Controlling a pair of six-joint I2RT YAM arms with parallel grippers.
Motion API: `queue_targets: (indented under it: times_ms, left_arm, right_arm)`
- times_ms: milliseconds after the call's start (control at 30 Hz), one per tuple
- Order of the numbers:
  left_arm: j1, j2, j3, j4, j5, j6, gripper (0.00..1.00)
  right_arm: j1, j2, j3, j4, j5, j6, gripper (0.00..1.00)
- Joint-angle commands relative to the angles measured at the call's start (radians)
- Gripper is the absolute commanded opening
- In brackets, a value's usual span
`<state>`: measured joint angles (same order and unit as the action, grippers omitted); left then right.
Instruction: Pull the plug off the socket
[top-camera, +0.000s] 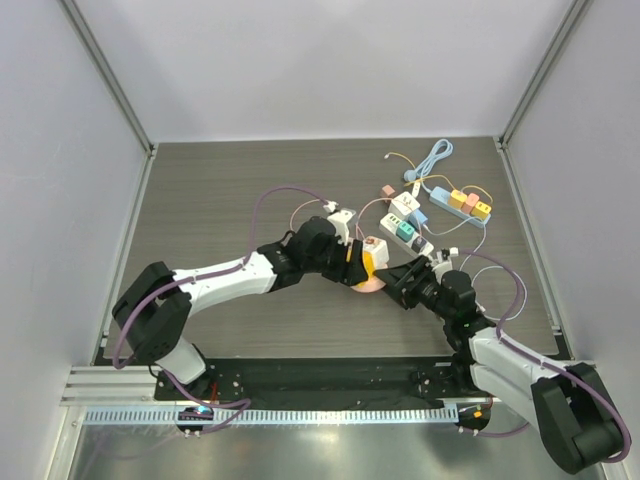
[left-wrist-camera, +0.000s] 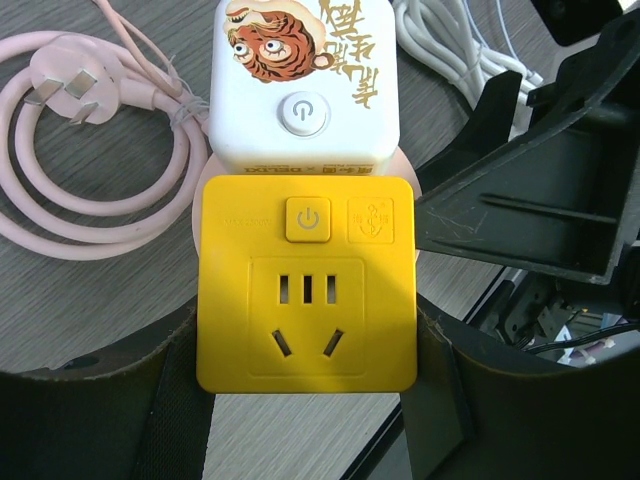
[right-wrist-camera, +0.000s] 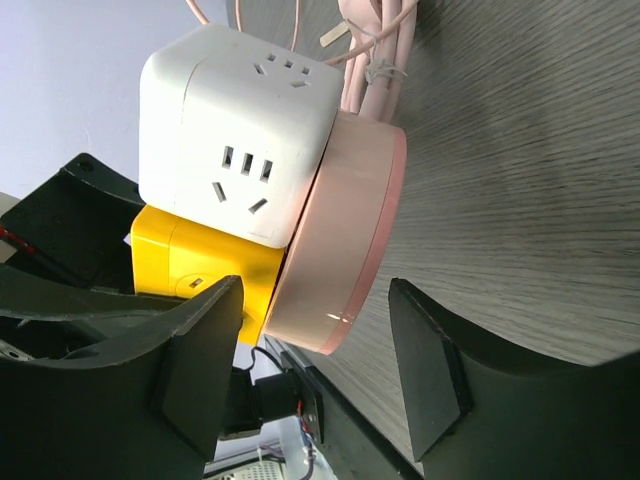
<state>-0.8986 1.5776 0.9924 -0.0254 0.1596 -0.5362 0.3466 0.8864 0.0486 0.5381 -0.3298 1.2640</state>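
I should pull the yellow adapter (left-wrist-camera: 306, 290) up in my left gripper, go left in the top view and lower it to release on bare tabletop, clear of the strips.
A round pink socket base (right-wrist-camera: 340, 230) lies on the dark table, its rim showing in the top view (top-camera: 368, 284). A yellow plug-in adapter (left-wrist-camera: 306, 290) and a white cube adapter with a tiger print (left-wrist-camera: 300, 75) sit on it side by side. My left gripper (left-wrist-camera: 310, 400) is shut on the yellow adapter, one finger on each side; from above it is at mid-table (top-camera: 358, 262). My right gripper (right-wrist-camera: 315, 365) is open, its fingers either side of the pink base's lower edge without touching it, and lies just right of the base in the top view (top-camera: 402, 280).
The base's pink cord (left-wrist-camera: 100, 170) lies coiled to the left with its plug (left-wrist-camera: 70, 85). White power strips (top-camera: 405, 225), a blue strip with coloured plugs (top-camera: 460, 203) and a coiled cable (top-camera: 435, 155) lie behind. Both arms meet closely at the base.
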Motion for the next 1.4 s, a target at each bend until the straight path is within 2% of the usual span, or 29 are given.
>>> queue_targets:
  times_ms: [0,67,167,200,267,367,433,533,633,733,767,900,1033,1100,1167,1200,1233,1267,1367]
  left_arm:
    - [-0.016,-0.022,0.068,0.189,0.035,-0.016,0.0]
    - [-0.022,-0.021,0.068,0.2,0.035,-0.018,0.0]
    - [-0.026,-0.014,0.068,0.215,0.038,-0.028,0.0]
    - [-0.026,-0.011,0.066,0.22,0.04,-0.036,0.0]
    - [-0.026,-0.013,0.063,0.237,0.044,-0.045,0.0]
    - [-0.026,-0.011,0.06,0.249,0.038,-0.067,0.0]
    - [-0.026,-0.011,0.06,0.255,0.034,-0.073,0.0]
    - [-0.026,-0.016,0.049,0.277,0.005,-0.085,0.0]
    - [-0.033,-0.039,0.028,0.323,-0.052,-0.099,0.0]
    - [-0.048,-0.057,0.031,0.32,-0.141,-0.099,0.0]
    - [-0.046,-0.062,0.028,0.334,-0.152,-0.152,0.0]
    - [-0.017,-0.044,0.037,0.404,-0.011,-0.238,0.0]
    - [-0.013,-0.062,0.009,0.447,-0.005,-0.257,0.0]
    - [-0.014,-0.068,0.015,0.42,-0.012,-0.219,0.0]
    - [-0.032,-0.079,0.052,0.313,-0.089,-0.148,0.0]
    - [-0.072,-0.082,0.072,0.261,-0.145,-0.046,0.0]
    - [-0.098,-0.08,0.101,0.146,-0.207,0.016,0.0]
    - [-0.121,-0.073,0.147,0.107,-0.276,0.057,0.0]
    - [-0.134,-0.057,0.158,0.061,-0.258,0.079,0.0]
  right_arm:
    - [-0.003,-0.018,-0.026,0.063,0.05,0.031,0.63]
    - [-0.001,-0.029,-0.038,0.063,0.058,0.037,0.58]
    - [-0.003,-0.04,-0.044,0.042,0.075,0.037,0.48]
    - [-0.003,-0.044,-0.044,0.03,0.078,0.029,0.41]
    - [-0.003,-0.047,-0.044,-0.004,0.101,0.017,0.36]
    - [-0.003,-0.05,-0.046,-0.061,0.144,-0.021,0.2]
    - [-0.003,-0.049,-0.046,-0.075,0.156,-0.044,0.01]
    - [-0.003,-0.047,-0.046,-0.092,0.17,-0.063,0.01]
    - [-0.003,-0.046,-0.007,-0.234,0.212,-0.11,0.01]
    - [-0.003,-0.043,-0.001,-0.276,0.245,-0.136,0.01]
    - [-0.003,-0.034,-0.007,-0.277,0.25,-0.152,0.01]
    - [-0.003,0.014,-0.046,-0.199,0.238,-0.152,0.01]
    - [-0.003,0.058,-0.096,-0.127,0.232,-0.153,0.01]
    - [-0.003,0.062,-0.09,-0.145,0.241,-0.172,0.01]
    - [-0.003,0.054,-0.084,-0.176,0.259,-0.179,0.01]
    - [-0.003,0.049,-0.082,-0.184,0.265,-0.183,0.01]
    - [-0.001,0.04,-0.079,-0.202,0.273,-0.192,0.01]
    - [-0.003,0.034,-0.079,-0.205,0.272,-0.195,0.01]
    - [-0.004,0.022,-0.072,-0.219,0.267,-0.215,0.01]
